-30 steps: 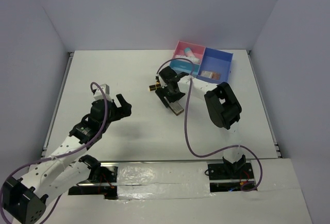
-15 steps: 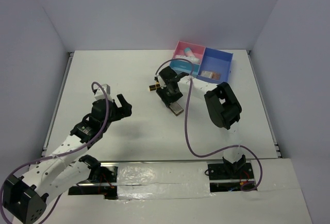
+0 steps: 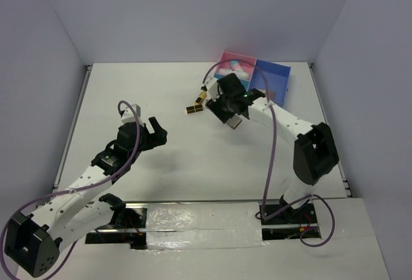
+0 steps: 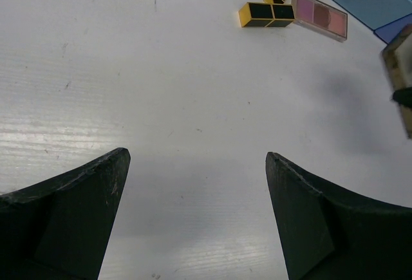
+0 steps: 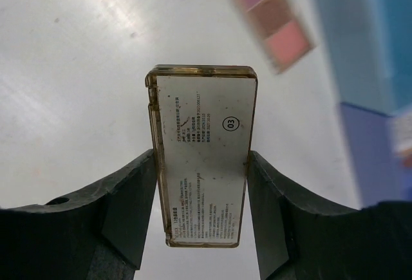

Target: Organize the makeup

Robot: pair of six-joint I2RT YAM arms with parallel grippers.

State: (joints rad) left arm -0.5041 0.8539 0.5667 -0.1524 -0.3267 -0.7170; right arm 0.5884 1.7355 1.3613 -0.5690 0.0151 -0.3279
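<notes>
I need to move my right gripper outward and to the right in the top view, over the dark-blue section [image 3: 273,83], to release the palette, since open bottom shows there.
My right gripper [image 3: 234,121] [image 5: 201,164] is shut on a flat gold-edged palette [image 5: 201,154], held off the table with its printed back facing the wrist camera. A second palette with pink and brown pans [image 5: 270,26] [image 4: 320,15] lies on the table just beyond it. Two black-and-gold lipsticks [image 3: 193,109] [image 4: 267,14] lie together left of the right gripper. White tubes [image 3: 233,67] lie in the pink compartment. My left gripper [image 3: 158,136] [image 4: 196,164] is open and empty over bare table at the left.
The pink-and-blue compartment box [image 3: 278,73] stands at the back right, its blue wall [image 5: 360,35] close beyond the held palette. Grey walls enclose the table on three sides. The right arm's cable [image 3: 273,158] hangs over the right half.
My right arm has lifted the gold-edged palette off the table and swung it right, toward the box. The left arm has barely moved.
</notes>
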